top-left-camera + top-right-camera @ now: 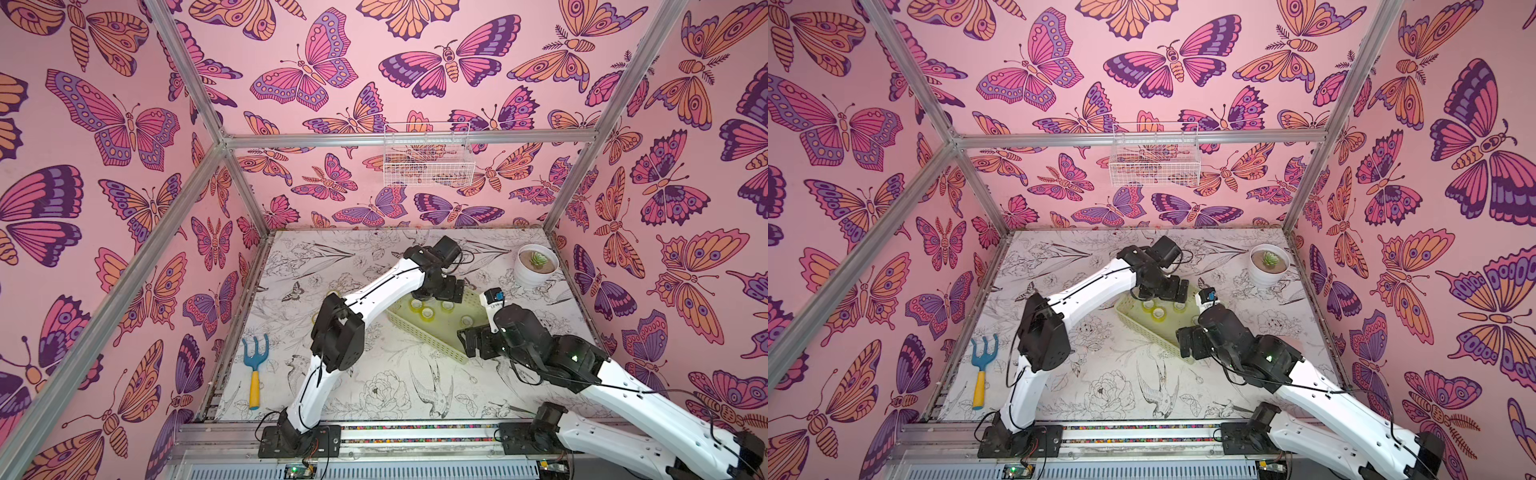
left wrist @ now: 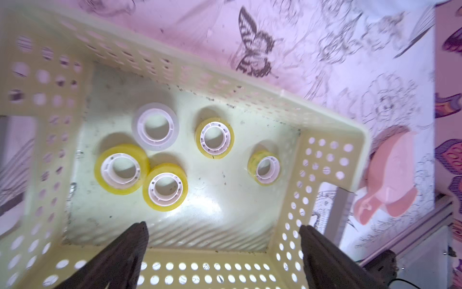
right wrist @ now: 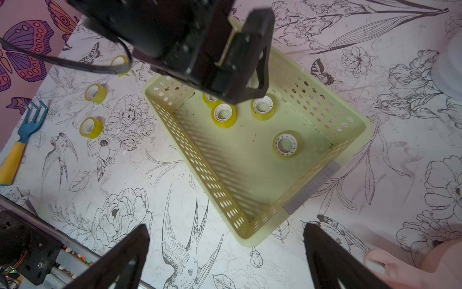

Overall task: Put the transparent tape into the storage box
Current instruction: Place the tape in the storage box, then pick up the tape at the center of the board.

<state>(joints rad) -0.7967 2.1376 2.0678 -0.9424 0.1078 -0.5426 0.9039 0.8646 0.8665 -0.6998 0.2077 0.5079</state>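
I will next swing my left gripper back and down onto the box-side rim of the frontmost tape roll, because that roll is still below and back from my gripper, outside the box [image 1: 428, 338].
The storage box [image 1: 428, 338] [image 1: 1150, 328] is a pale yellow-green perforated basket standing askew at mid-table. Several yellowish transparent tape rolls [image 2: 165, 189] and one whitish roll [image 2: 155, 126] lie flat on its floor [image 3: 250, 170]. Three more tape rolls [image 3: 91, 127] lie on the table to the box's left. My left gripper [image 2: 222, 227] [image 3: 237, 75] hangs open over the far end of the box, with nothing between its fingers. My right gripper [image 3: 225, 230] is open and empty above the table, beside the box's near corner.
A blue and yellow garden fork [image 1: 254, 365] lies at the table's front left. A white pot with a succulent [image 1: 537, 259] stands at the back right. A white wire basket [image 1: 428, 156] hangs on the back wall. A pink plastic object [image 2: 390, 180] sits beside the box.
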